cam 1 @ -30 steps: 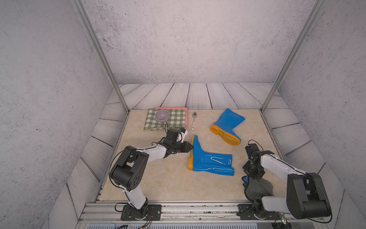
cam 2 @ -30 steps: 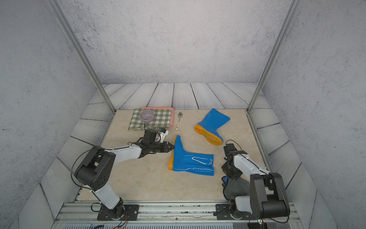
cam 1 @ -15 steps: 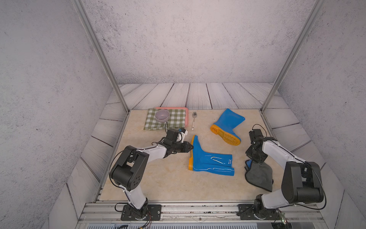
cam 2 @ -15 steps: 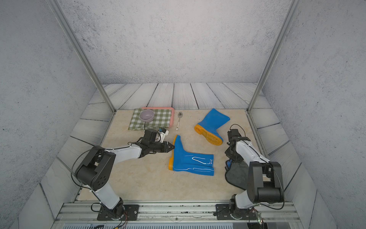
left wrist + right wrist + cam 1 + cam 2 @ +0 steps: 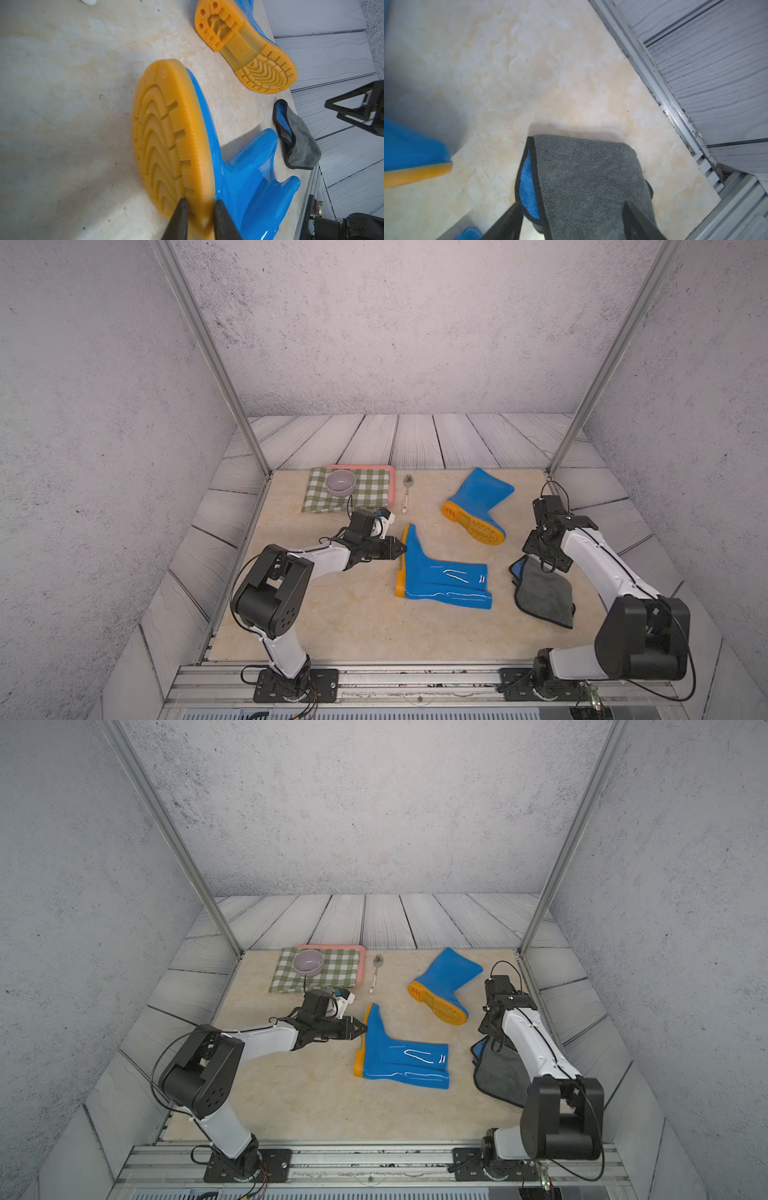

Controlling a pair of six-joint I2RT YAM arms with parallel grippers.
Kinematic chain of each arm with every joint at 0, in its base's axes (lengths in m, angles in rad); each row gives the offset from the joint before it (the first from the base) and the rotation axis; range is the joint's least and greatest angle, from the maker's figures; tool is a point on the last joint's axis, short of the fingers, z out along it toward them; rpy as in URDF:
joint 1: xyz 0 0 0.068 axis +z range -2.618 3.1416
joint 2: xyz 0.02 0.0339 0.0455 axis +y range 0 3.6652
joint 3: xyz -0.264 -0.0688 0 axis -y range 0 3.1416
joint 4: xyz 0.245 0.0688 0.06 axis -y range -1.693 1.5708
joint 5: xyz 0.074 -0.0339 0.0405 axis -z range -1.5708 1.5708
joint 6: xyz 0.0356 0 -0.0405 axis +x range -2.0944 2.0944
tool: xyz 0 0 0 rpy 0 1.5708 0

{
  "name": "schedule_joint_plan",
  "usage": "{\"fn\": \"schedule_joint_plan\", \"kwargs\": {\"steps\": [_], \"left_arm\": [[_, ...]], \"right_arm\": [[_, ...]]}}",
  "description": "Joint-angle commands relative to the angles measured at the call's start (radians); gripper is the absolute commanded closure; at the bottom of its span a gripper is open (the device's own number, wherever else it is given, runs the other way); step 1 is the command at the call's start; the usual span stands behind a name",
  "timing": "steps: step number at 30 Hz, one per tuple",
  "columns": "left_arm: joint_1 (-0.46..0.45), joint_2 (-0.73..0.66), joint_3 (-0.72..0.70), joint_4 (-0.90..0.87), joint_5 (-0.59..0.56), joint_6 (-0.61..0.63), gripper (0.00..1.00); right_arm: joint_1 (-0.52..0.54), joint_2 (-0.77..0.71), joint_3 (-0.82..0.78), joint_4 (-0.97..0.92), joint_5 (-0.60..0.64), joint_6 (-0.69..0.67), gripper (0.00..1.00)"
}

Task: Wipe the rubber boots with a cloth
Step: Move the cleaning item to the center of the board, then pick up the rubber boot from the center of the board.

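Observation:
My left gripper holds only the toe of the blue boot. My right gripper will next move back off the cloth and turn onto the near side of the blue boot's top rim.
One blue rubber boot lies on its side mid-table. My left gripper is shut on the toe edge of its orange sole, one finger on each face. The other rubber boot lies further back, sole towards the front. The dark grey cloth lies folded at the right, a blue corner showing. My right gripper hangs open over its far end. In the right wrist view the cloth lies between my right gripper's spread fingers.
At the back left a grey bowl sits on a green-checked cloth over a pink tray. A spoon lies beside the tray. The table's metal edge rail runs close to the grey cloth.
My right arm drew back from the table's front, taking the cloth's end with it, and its jaws have opened off the cloth. Left arm and both boots are unmoved.

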State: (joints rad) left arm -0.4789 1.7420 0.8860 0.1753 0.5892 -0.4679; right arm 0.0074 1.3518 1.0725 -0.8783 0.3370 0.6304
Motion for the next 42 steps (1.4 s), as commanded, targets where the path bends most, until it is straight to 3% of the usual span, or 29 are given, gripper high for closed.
{"fn": "schedule_joint_plan", "kwargs": {"steps": [1, 6, 9, 17, 25, 34, 42], "left_arm": [[0.013, 0.093, -0.055, -0.216, -0.161, 0.022, 0.77], [0.013, 0.085, -0.060, -0.215, -0.164, 0.022, 0.77], [0.013, 0.075, -0.065, -0.219, -0.169, 0.022, 0.77], [0.013, 0.073, -0.065, -0.219, -0.173, 0.022, 0.77], [0.013, 0.071, -0.067, -0.221, -0.175, 0.023, 0.77], [0.015, 0.080, -0.059, -0.225, -0.171, 0.028, 0.77], [0.014, 0.093, -0.052, -0.228, -0.167, 0.032, 0.77]], "right_arm": [[0.039, -0.112, -0.016, -0.065, -0.132, -0.053, 0.23], [0.151, -0.200, -0.163, -0.064, -0.443, 0.053, 0.23], [0.224, -0.280, -0.270, -0.012, -0.552, 0.183, 0.23], [0.324, -0.460, -0.436, 0.047, -0.690, 0.445, 0.22], [0.329, -0.468, -0.577, 0.198, -0.713, 0.563, 0.21], [0.329, -0.379, -0.619, 0.408, -0.658, 0.601, 0.22], [0.329, -0.339, -0.654, 0.455, -0.642, 0.657, 0.23]]}}
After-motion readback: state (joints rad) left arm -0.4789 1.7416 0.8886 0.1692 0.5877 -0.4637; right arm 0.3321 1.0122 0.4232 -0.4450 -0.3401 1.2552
